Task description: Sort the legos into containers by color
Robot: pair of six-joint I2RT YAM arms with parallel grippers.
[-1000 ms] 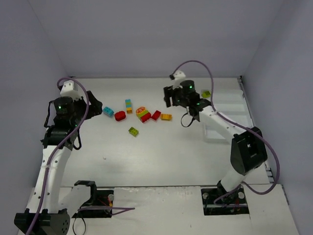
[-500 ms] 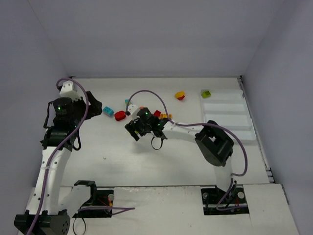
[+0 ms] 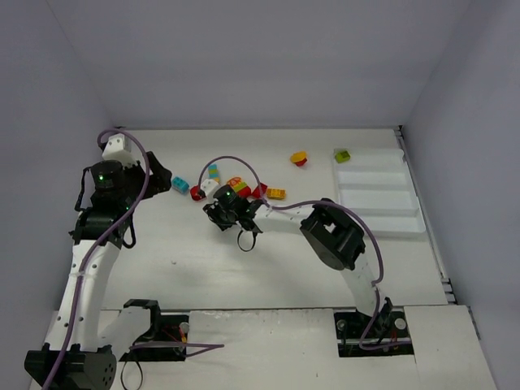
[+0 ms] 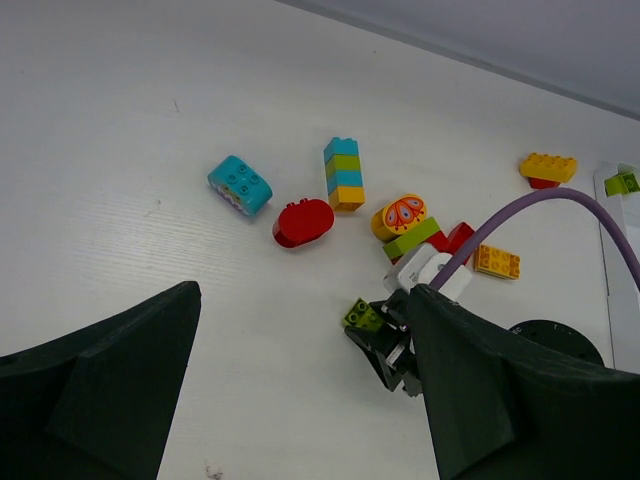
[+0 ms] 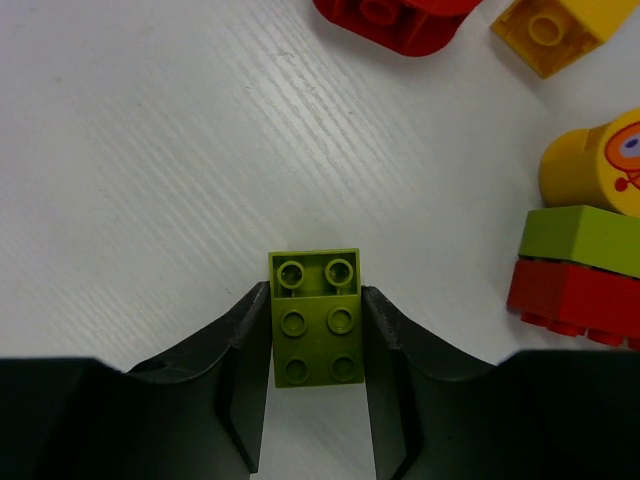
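Observation:
The right gripper will move up, outward and to the right in the top view, over the tray's far section (image 3: 362,159) to release, as a lime lego is there.
My right gripper (image 3: 221,218) (image 5: 315,300) is low over the table's middle, shut on a lime green lego (image 5: 315,320) (image 4: 362,315) that rests on the surface. Just beyond it lie a yellow-lime-red stack (image 3: 236,187) (image 5: 585,230), a red lego (image 3: 199,192), a cyan lego (image 3: 179,185), a cyan-lime-orange tower (image 3: 213,173) and a yellow lego (image 3: 276,193). A yellow-and-red piece (image 3: 299,158) lies further back. The white tray of containers (image 3: 378,203) sits at the right, with a lime lego (image 3: 342,155) at its far left corner. My left gripper (image 3: 158,180) (image 4: 300,400) hangs open above the table at the left, holding nothing.
The right arm's purple cable (image 3: 231,162) arcs over the cluster of bricks. Grey walls close in the table at the back and on both sides. The arm bases (image 3: 374,329) stand at the near edge.
The right arm swung from the back near the tray to the table's middle and its jaws closed on the lime lego. A yellow-and-red piece now lies where it hovered. The left arm held still.

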